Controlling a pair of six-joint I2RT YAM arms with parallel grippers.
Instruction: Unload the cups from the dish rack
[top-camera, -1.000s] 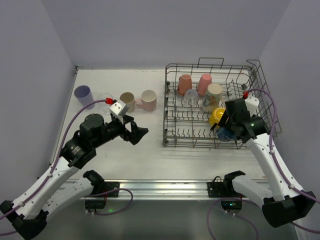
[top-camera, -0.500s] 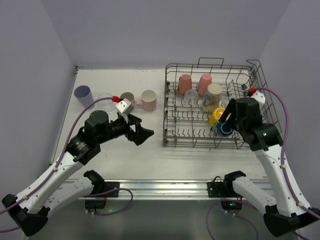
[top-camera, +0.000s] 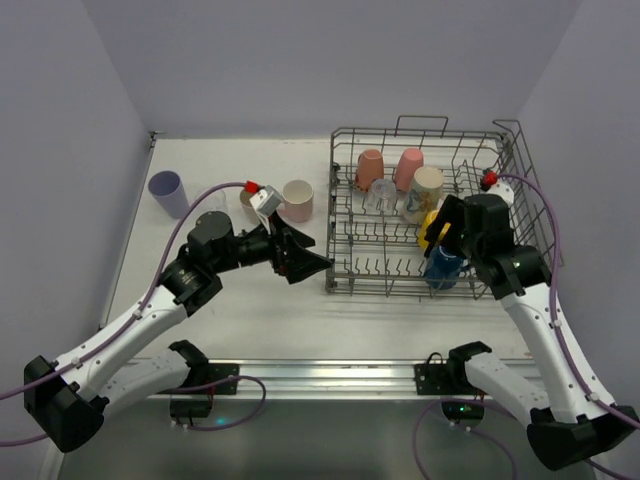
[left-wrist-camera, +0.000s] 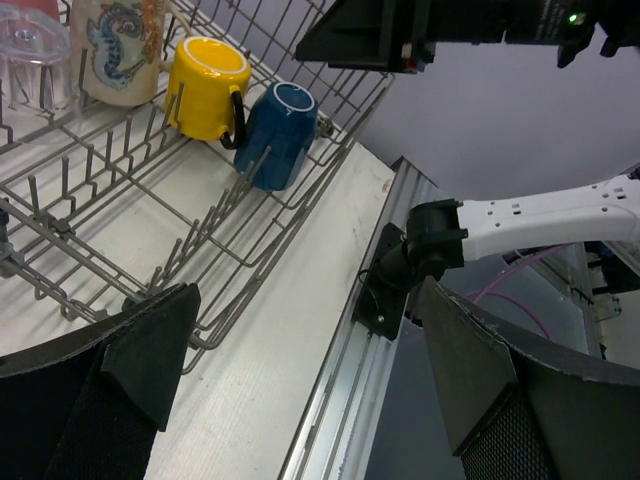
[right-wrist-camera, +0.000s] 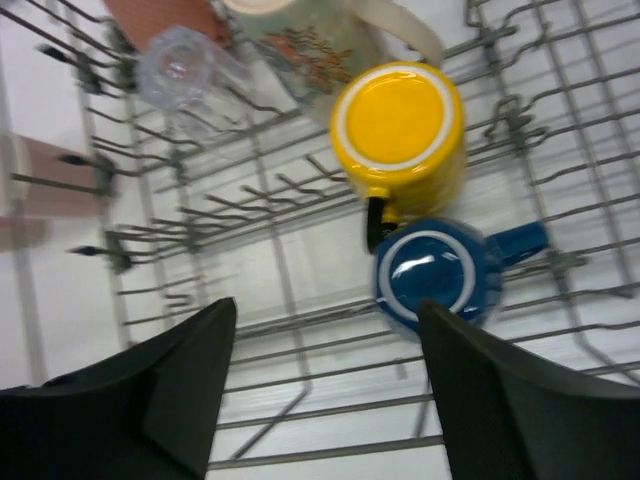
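I need to move my left gripper over the dish rack's side bar (top-camera: 333, 243) toward my right gripper next and close it on the blue mug (top-camera: 443, 266), because unloaded cups stand on this arm's side.
The grey wire dish rack (top-camera: 338, 215) stands at the right. It holds a salmon cup (top-camera: 370, 167), a pink cup (top-camera: 408, 166), a clear glass (top-camera: 381, 196), a cream patterned mug (top-camera: 425, 193), a yellow mug (top-camera: 432, 233) and a dark blue mug (top-camera: 443, 266). My right gripper (top-camera: 441, 243) hovers open above the yellow mug (right-wrist-camera: 398, 125) and blue mug (right-wrist-camera: 438, 275), holding nothing. My left gripper (top-camera: 312, 262) is open and empty just left of the rack's front corner. In the left wrist view the blue mug (left-wrist-camera: 280, 130) and yellow mug (left-wrist-camera: 205, 85) sit on the tines.
A lavender cup (top-camera: 168, 193), a beige mug (top-camera: 249, 196) partly behind my left arm, and a pink mug (top-camera: 297, 200) stand on the table to the left. The table's front rail (top-camera: 330, 372) lies near the arm bases.
My left arm has swung right, bringing its open gripper up to the rack's front left corner. My right gripper has risen and drawn back from the blue mug.
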